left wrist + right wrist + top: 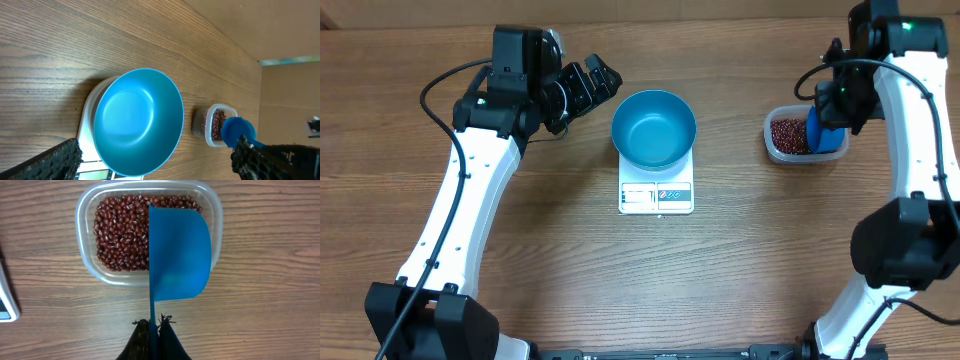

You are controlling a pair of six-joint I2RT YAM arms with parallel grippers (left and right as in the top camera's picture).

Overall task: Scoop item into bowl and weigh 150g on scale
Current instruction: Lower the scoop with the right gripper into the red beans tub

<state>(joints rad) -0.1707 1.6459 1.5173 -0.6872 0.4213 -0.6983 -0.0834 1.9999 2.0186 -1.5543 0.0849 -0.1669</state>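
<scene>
The blue scoop comes down with my right gripper onto the beans in the tub's right half next for its handle's release, since it still hangs above them.
The blue bowl (654, 128) (137, 122) stands empty on the white scale (656, 196) (90, 155) at the table's middle. Red-brown beans (788, 134) (122, 232) (216, 124) fill a clear plastic tub (775, 150) (85, 255) at the right. My right gripper (835, 100) (153, 322) is shut on the thin handle of a blue scoop (177, 255) (825, 134) (237, 131), which hangs on edge over the tub's right half. My left gripper (588, 88) (155, 160) stands wide open just left of the bowl, empty.
The wooden table (740, 260) runs all around the scale. A cardboard wall (280, 30) bounds the table's far side. A corner of the scale (6, 305) shows at the left edge of the right wrist view.
</scene>
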